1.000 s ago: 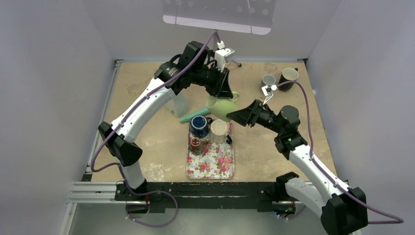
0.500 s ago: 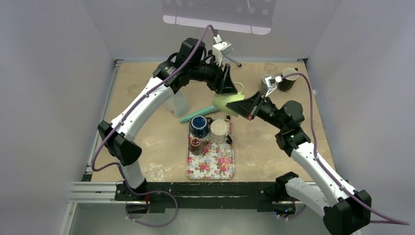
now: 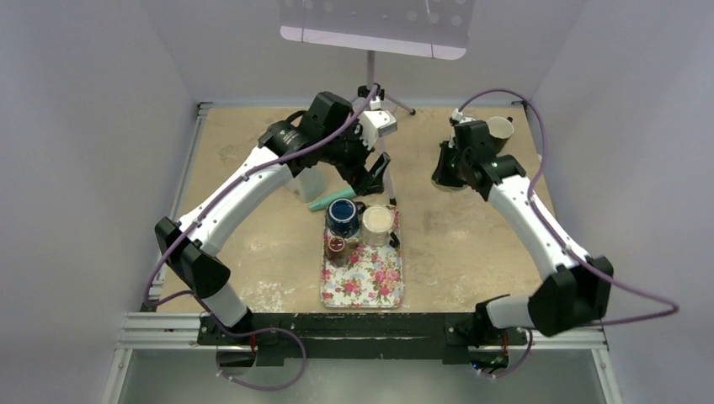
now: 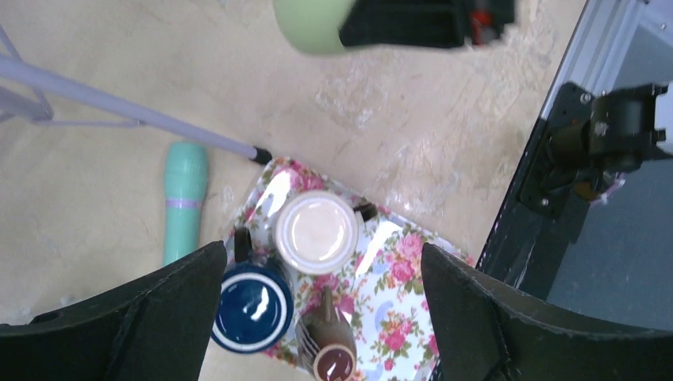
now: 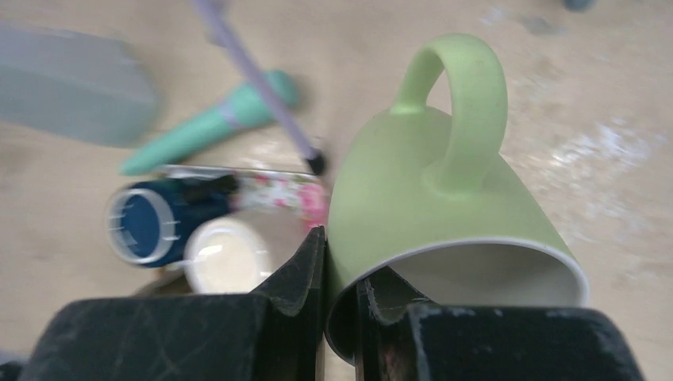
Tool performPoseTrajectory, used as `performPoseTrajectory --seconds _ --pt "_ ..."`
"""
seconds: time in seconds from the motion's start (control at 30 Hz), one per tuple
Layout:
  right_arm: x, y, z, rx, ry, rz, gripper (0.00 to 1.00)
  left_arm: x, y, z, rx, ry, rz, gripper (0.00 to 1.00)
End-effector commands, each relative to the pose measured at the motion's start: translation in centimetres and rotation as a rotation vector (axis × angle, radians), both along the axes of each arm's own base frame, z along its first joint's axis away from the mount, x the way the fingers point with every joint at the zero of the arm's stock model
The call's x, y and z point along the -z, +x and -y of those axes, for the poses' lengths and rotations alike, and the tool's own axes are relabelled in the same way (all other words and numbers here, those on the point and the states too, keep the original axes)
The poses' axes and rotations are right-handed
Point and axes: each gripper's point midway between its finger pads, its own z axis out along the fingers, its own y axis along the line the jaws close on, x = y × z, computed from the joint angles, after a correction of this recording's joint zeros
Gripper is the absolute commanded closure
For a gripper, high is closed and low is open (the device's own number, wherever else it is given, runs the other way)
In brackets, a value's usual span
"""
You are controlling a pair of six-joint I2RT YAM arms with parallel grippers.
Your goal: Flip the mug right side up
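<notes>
My right gripper, still in the air, will next lower the light green mug (image 5: 428, 190) onto the bare tabletop below and release the mug's rim.
The light green mug (image 5: 428, 190) hangs in the air, and my right gripper (image 5: 341, 254) is shut on its rim, one finger inside and one outside. In this view its handle points up and its white inside faces the camera. From the left wrist view the mug (image 4: 313, 24) shows at the top edge, held by black fingers. In the top view my right gripper (image 3: 444, 168) is at the back right and hides the mug. My left gripper (image 3: 380, 174) is open and empty above the tray's far end, and its wrist view shows the left gripper (image 4: 324, 248) wide over the tray.
A floral tray (image 3: 370, 286) holds a blue mug (image 3: 343, 215), a cream mug (image 3: 378, 220) and a small brown one (image 3: 337, 245). A teal handle (image 3: 324, 202) and a clear container (image 3: 307, 181) lie behind it, toward the back left. A dark mug (image 3: 501, 128) stands back right. A stand (image 3: 370, 76) rises at the back.
My left gripper let go of the green mug and opened wide. The right gripper shut on the mug's rim, then swung it right and toward the back.
</notes>
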Motion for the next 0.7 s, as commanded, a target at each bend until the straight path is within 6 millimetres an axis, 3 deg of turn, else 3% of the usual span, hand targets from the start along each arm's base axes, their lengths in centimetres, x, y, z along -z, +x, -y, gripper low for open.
performPoseTrajectory --seconds 0.0,0.17,0.3,0.4,0.57,0.6,0.67 --pt "2.1 2.9 4.3 0.001 -0.245 -0.091 1.0 1.4 -2.5 -3.2 0.089 0.135 0.046 0.06" --pt "6.1 6.0 4.5 -0.041 -0.318 -0.208 1.0 5.2 -5.2 -5.9 0.202 0.286 0.027 0.11" --pt "8.7 7.6 4.4 -0.075 -0.357 -0.269 1.0 7.4 -7.1 -6.7 0.293 0.362 0.044 0.13" --pt "10.5 8.8 4.4 -0.09 -0.379 -0.297 1.0 7.9 -7.7 -6.7 0.335 0.381 0.043 0.15" --pt "11.9 10.3 4.2 -0.095 -0.391 -0.323 1.0 7.8 -7.1 -6.8 0.338 0.41 0.062 0.15" --pt "11.9 10.7 4.0 -0.102 -0.39 -0.322 0.94 7.9 -7.1 -6.8 0.346 0.409 0.061 0.15" --pt "11.9 11.0 3.7 -0.122 -0.383 -0.325 0.72 8.0 -7.4 -6.6 0.371 0.402 0.058 0.15"
